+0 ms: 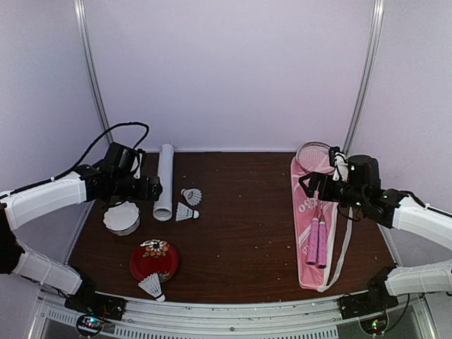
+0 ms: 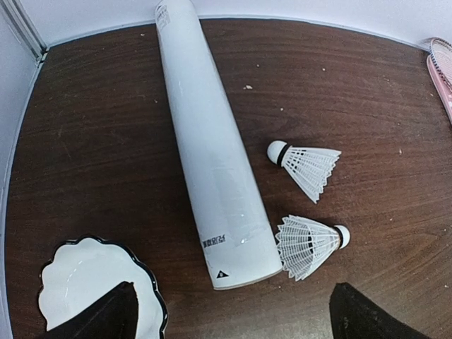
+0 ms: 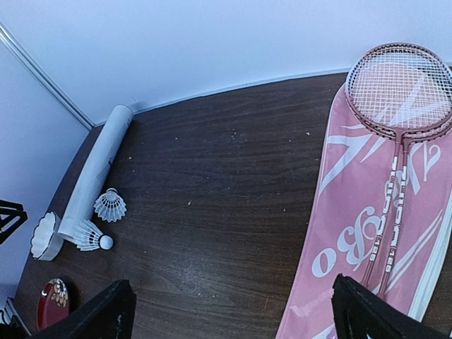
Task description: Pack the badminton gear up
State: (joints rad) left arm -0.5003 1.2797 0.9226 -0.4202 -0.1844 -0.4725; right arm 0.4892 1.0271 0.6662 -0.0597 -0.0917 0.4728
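The long white tube is next for my left gripper, which needs to move away from my base, turn in line with it and lower to its middle (image 1: 164, 182).
The long white tube (image 1: 164, 182) lies at the back left, also in the left wrist view (image 2: 212, 148). Two white shuttlecocks (image 1: 191, 195) (image 1: 186, 212) lie just right of its near end, seen close in the left wrist view (image 2: 307, 166) (image 2: 308, 245). A third shuttlecock (image 1: 151, 285) lies near the front edge. Two racquets with pink handles (image 1: 317, 240) lie on the long pink bag (image 1: 311, 265) at the right; a racquet head (image 3: 399, 88) shows on the bag (image 3: 353, 233). My left gripper (image 2: 236, 314) is open and empty above the tube's near end. My right gripper (image 3: 233, 311) is open and empty, above the bag.
A white scalloped bowl (image 1: 121, 217) sits left of the tube's near end, under my left finger (image 2: 106, 318). A red floral plate (image 1: 154, 260) lies at the front left beside the third shuttlecock. White walls enclose the brown table (image 1: 240, 219).
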